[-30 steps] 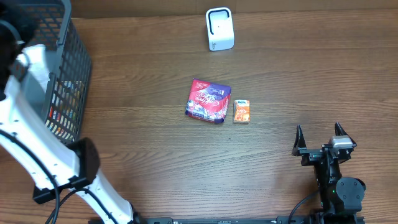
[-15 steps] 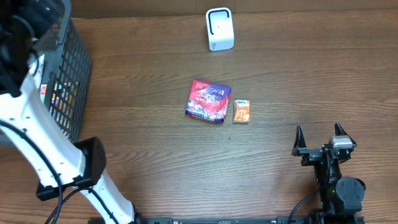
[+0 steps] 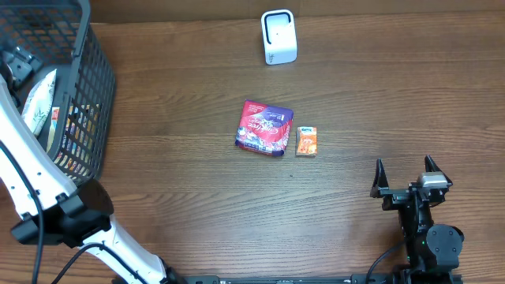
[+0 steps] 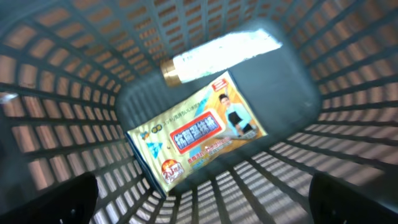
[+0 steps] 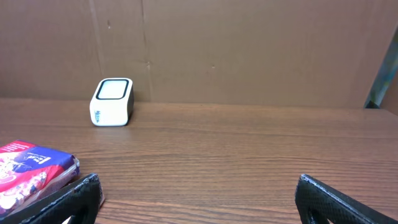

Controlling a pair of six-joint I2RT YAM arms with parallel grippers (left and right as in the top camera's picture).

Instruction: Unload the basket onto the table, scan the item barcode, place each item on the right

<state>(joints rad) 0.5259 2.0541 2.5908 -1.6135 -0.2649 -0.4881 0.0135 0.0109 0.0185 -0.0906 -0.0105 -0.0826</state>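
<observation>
The robot will next lower its left gripper between the mesh basket's sides and turn it onto the yellow cleaning-wipes packet's red-labelled middle [image 4: 197, 132].
The white barcode scanner [image 3: 278, 37] stands at the far middle of the table and also shows in the right wrist view as the scanner [image 5: 112, 101]. A purple packet [image 3: 265, 128] and a small orange box [image 3: 306, 141] lie side by side at the table's middle. In the left wrist view a yellow cleaning-wipes packet [image 4: 199, 134] lies on the floor of the dark mesh basket [image 4: 348, 124]. My left gripper [image 4: 202, 205] hangs open above it, touching nothing. My right gripper [image 3: 404, 180] rests open near the front right, with the purple packet [image 5: 31, 171] off to its left.
The basket [image 3: 87, 95] takes up the table's far left corner, with my white left arm [image 3: 24, 173] reaching into it. A brown cardboard wall [image 5: 249, 50] closes off the back of the table behind the scanner.
My left gripper has gone from shut to open, and the yellow packet now lies loose in the basket. The left arm has swung left. The right arm has not moved.
</observation>
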